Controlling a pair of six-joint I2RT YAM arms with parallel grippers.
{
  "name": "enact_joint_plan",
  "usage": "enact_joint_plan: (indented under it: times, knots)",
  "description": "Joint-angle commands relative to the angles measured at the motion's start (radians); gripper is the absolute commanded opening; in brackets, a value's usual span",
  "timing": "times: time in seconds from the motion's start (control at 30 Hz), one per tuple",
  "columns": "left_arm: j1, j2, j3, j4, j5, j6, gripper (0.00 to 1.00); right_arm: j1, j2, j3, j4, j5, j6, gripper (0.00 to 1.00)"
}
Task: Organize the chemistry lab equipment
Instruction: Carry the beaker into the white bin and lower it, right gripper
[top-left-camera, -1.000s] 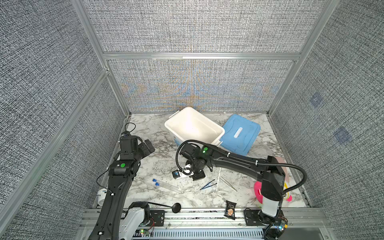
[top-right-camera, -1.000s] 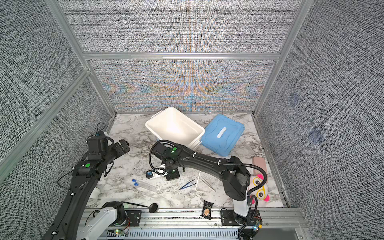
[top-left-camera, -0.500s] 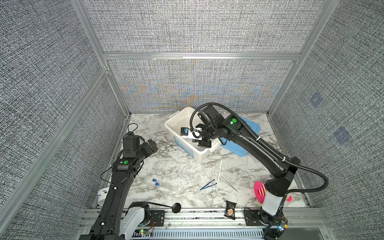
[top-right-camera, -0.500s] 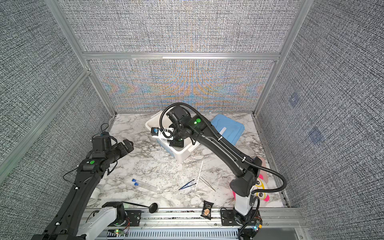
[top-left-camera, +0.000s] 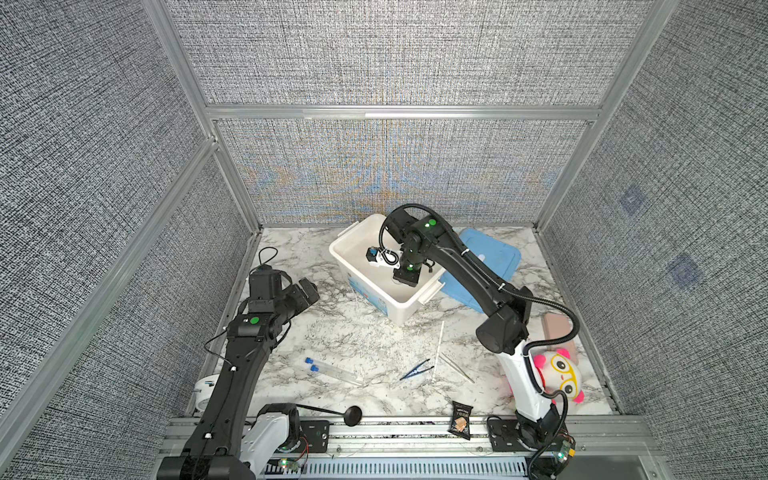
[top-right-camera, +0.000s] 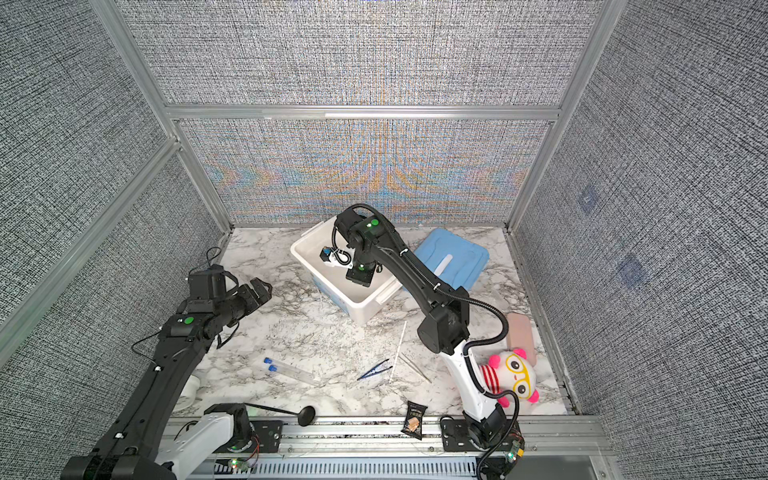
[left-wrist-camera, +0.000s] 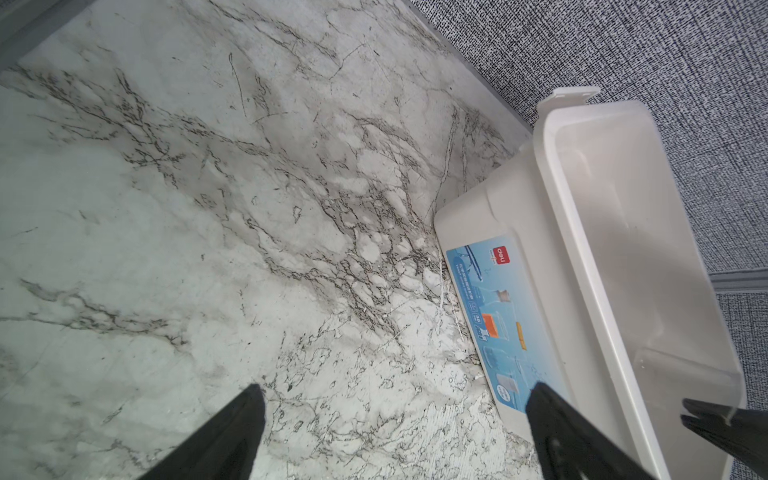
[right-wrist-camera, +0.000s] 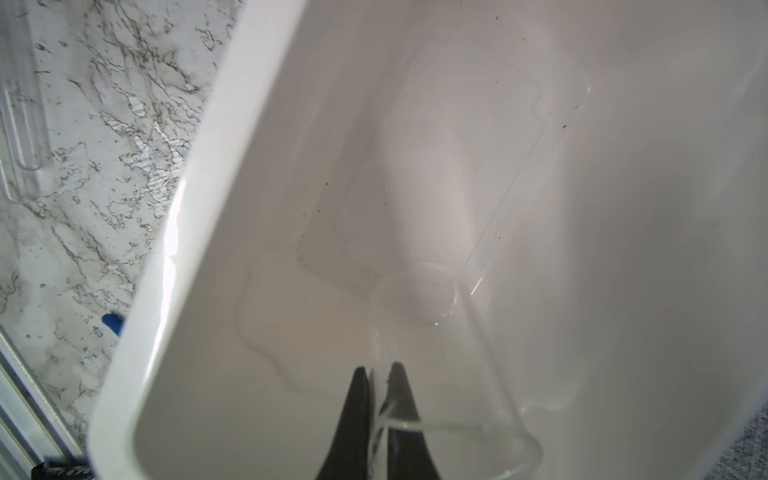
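The beaker (right-wrist-camera: 432, 299) is still above the bottom of the bin. My right gripper should next move down deeper toward the side of the bin by the blue lid and let go of the beaker there.
My right gripper (top-left-camera: 405, 281) (right-wrist-camera: 378, 368) reaches down inside the white bin (top-left-camera: 345, 259) (top-right-camera: 305, 259) (right-wrist-camera: 199, 216), shut on the rim of a clear glass beaker (right-wrist-camera: 432, 299) that hangs over the bin floor. On the marble in both top views lie two clear blue-capped tubes (top-left-camera: 328, 370) (top-right-camera: 289, 369), dark blue tweezers (top-left-camera: 415, 369) (top-right-camera: 374, 369), a thin white stick (top-left-camera: 438, 351) (top-right-camera: 398, 351) and silver tweezers (top-left-camera: 457, 368) (top-right-camera: 415, 368). My left gripper (top-left-camera: 307, 291) (left-wrist-camera: 395, 390) hovers open and empty over bare marble left of the bin (left-wrist-camera: 552, 291).
A blue lid (top-left-camera: 494, 257) lies right of the bin. A pink striped plush toy (top-left-camera: 561, 374) sits by the right arm's base. A black snack packet (top-left-camera: 460, 419) rests at the front edge. Grey walls close in three sides.
My right arm has lifted from the marble near the tubes, swung back over the bin and lowered into it with the beaker. The left arm has edged toward the bin, still open.
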Motion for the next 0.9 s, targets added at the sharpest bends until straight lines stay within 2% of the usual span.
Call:
enact_joint_plan:
  times: [0.0, 0.27, 0.87]
  knots:
    - [0.000, 0.010, 0.017, 0.001, 0.012, 0.003, 0.99, -0.012, 0.033, 0.009, -0.042, -0.030, 0.050, 0.00]
    - [0.001, 0.025, 0.022, 0.004, 0.023, 0.008, 0.99, -0.053, 0.127, 0.017, -0.052, -0.016, 0.047, 0.00]
    - [0.001, 0.017, 0.031, -0.027, 0.003, 0.015, 0.99, -0.127, 0.232, 0.012, -0.015, 0.150, 0.013, 0.00]
